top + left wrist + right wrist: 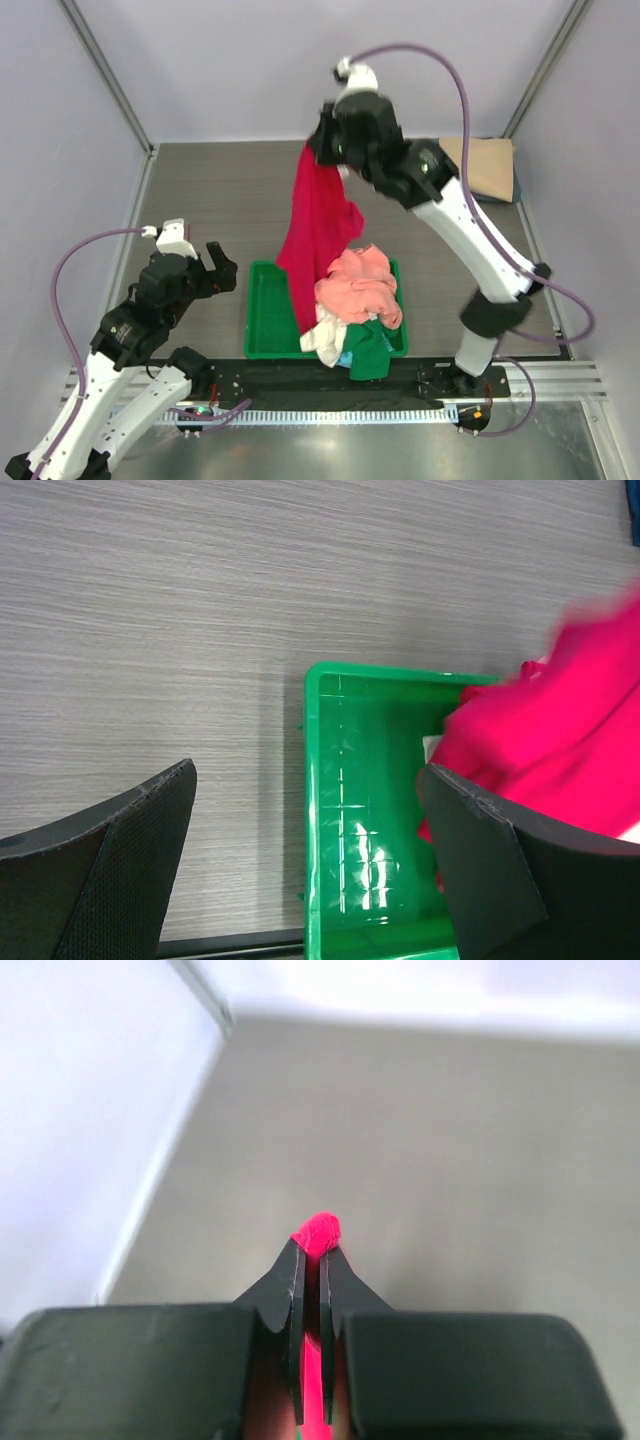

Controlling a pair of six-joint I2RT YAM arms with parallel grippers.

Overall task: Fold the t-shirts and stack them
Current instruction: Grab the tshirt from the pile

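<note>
My right gripper should next move down toward the right in the top view to release, since the bare tabletop beyond the salmon-pink t-shirt lies below it that way.
My right gripper (320,152) is shut on a pinch of the crimson-red t-shirt (318,235), held high so the cloth hangs in a long drape down into the green tray (262,310). In the right wrist view a red tuft (320,1228) pokes out past the closed right gripper (312,1252). A salmon-pink t-shirt (360,285) lies heaped in the tray, on top of a white one (325,338) and a green one (372,352) that spills over the front rim. My left gripper (222,268) stands open and empty left of the tray; its wrist view shows the tray (340,780) and red cloth (560,730).
A flat tan cloth (485,165) with a navy edge (517,186) under it lies at the back right of the grey table. Frame posts and pale walls close in the table at the back and sides.
</note>
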